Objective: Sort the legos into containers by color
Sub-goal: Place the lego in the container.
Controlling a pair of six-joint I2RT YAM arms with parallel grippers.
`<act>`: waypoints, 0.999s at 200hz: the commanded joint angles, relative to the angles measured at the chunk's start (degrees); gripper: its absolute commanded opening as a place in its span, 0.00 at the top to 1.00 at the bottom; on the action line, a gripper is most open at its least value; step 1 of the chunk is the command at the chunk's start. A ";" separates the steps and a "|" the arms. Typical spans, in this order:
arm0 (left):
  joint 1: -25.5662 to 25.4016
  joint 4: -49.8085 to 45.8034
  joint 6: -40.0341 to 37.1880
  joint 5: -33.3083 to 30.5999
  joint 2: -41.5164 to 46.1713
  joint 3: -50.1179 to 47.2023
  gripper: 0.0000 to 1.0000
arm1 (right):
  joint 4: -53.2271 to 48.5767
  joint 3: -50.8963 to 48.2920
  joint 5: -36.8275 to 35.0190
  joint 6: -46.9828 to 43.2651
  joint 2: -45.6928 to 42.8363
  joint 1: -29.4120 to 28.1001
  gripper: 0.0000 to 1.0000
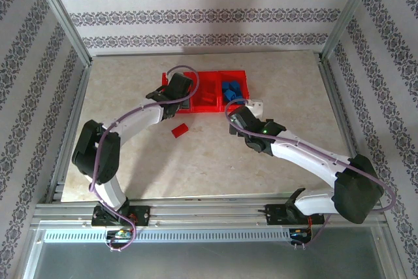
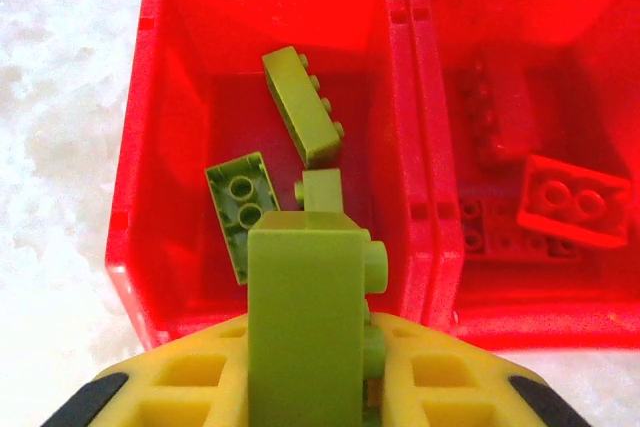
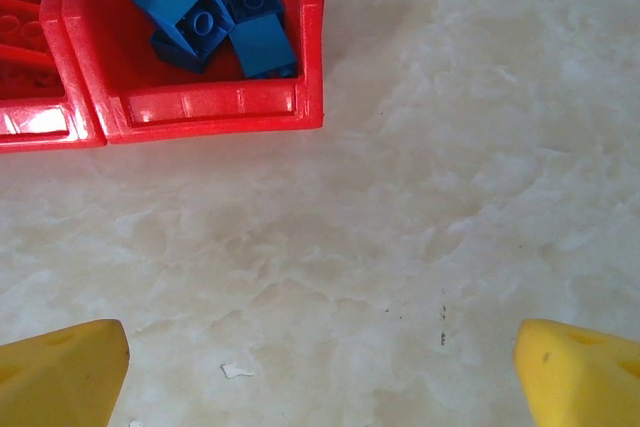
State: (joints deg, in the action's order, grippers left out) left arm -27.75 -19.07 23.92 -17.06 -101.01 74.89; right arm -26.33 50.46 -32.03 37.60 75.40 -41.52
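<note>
Matching lime pieces already lie in the lime legos' bin point(image 2: 272, 152), so my left gripper should next go outward past the bin's near edge, down inside, and release its lego.
My left gripper point(image 2: 308, 382) is shut on a lime green lego point(image 2: 305, 307), held upright over the near edge of the left container point(image 2: 130, 157). Inside that bin lie other lime legos point(image 2: 305, 107) point(image 2: 240, 202). The middle bin point(image 2: 430, 147) holds red legos point(image 2: 575, 202). Seen from the top, my left gripper point(image 1: 176, 89) hovers over the left end of the row of containers point(image 1: 232, 72). Blue legos point(image 3: 215, 17) fill the right bin point(image 3: 210, 107). My right gripper point(image 3: 320, 382) is open over bare table just in front of that bin, nothing between its fingertips point(image 3: 70, 367).
One red lego point(image 1: 179, 131) lies loose on the marble table, in front of the containers and between the two arms. A small white flake point(image 3: 235, 370) sits on the table under my right gripper. Metal frame posts and patterned walls bound the table.
</note>
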 commanded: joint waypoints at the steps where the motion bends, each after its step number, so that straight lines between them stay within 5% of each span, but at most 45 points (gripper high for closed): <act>1: 2.11 -0.83 -2.48 -0.11 -3.65 4.09 0.86 | 0.15 0.52 -0.15 1.10 0.61 -0.80 0.02; 110: 6.81 -6.41 -1.00 -1.66 -21.42 22.25 0.77 | 0.07 2.32 0.74 2.03 3.48 -3.30 0.02; 170: 6.86 -6.66 1.64 -3.33 -21.58 22.64 0.66 | 0.14 3.30 2.00 2.47 5.94 -4.23 0.02; 200: 6.95 -6.68 2.67 -5.04 -20.80 22.23 0.54 | 0.05 4.70 2.42 2.04 7.49 -4.60 0.02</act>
State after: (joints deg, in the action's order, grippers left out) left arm -21.63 -24.08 24.95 -19.27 -123.24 96.27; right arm -26.33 52.69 -30.02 39.09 81.87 -45.28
